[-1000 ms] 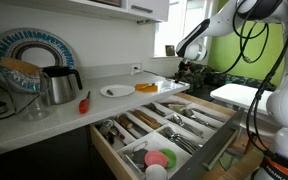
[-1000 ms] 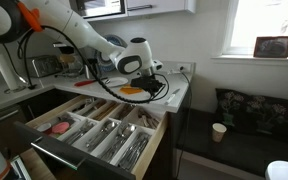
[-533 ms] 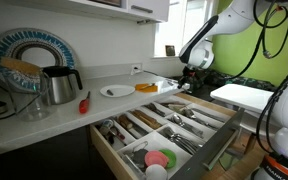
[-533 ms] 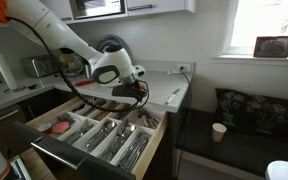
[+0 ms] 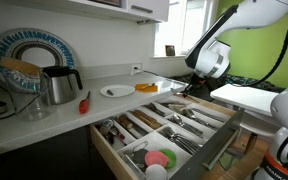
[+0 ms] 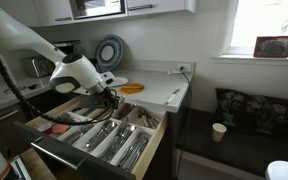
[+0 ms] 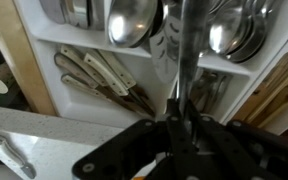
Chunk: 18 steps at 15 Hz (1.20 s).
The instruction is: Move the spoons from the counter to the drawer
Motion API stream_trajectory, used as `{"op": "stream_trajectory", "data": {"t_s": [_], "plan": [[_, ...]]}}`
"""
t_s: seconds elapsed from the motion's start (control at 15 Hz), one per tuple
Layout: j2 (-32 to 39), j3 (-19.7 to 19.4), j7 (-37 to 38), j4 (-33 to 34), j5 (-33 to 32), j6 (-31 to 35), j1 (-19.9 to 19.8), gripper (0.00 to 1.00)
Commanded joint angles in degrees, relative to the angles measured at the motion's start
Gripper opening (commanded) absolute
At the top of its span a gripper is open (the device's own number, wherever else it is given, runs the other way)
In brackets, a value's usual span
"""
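My gripper next moves down and back to the drawer's section of stacked spoon bowls and releases the thin spoon there among other spoons.
My gripper (image 7: 181, 120) is shut on the thin handle of a shiny silver spoon (image 7: 187, 50). It hangs over the open light-wood drawer (image 5: 216, 146) (image 6: 76, 162), seen in both exterior views. In an exterior view the gripper (image 5: 194, 88) is above the drawer's far end, and it also shows over the back compartments (image 6: 112, 97). Below it in the wrist view lie several metal spoon bowls (image 7: 134, 20) and knives (image 7: 99, 80) in the divider compartments. The white counter (image 5: 44, 118) runs behind the drawer. No loose spoons show on the counter.
On the counter stand a white plate (image 5: 116, 91), a red-handled utensil (image 5: 84, 102), a metal kettle (image 5: 59, 85), a patterned plate (image 5: 29, 55) and an orange dish (image 6: 132, 88). A white table (image 5: 246, 95) stands beyond the drawer. A cup (image 6: 218, 131) sits on the dark bench.
The arm has swung from the counter by the orange dish out over the open drawer, carrying the spoon.
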Motion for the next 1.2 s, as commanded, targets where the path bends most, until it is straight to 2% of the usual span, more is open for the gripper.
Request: {"op": "stream_trajectory", "data": {"t_s": [0.0,0.13,0.53,0.6,1.13], "plan": [[-2.6,0.1,-0.9,-2.3,1.7,-1.6,0.9,0.1],[-5.7,0.5,-1.0,-4.2,2.5,-4.3,1.1,0.1],[-6.1,0.5,-1.0,-4.1,2.6,-4.8,1.1,0.1],[-6.1,0.5,-1.0,-4.1,2.6,-4.8,1.1,0.02],[3.5,1.3,6.1,-2.1,3.9,-4.2,0.9,0.02]]}}
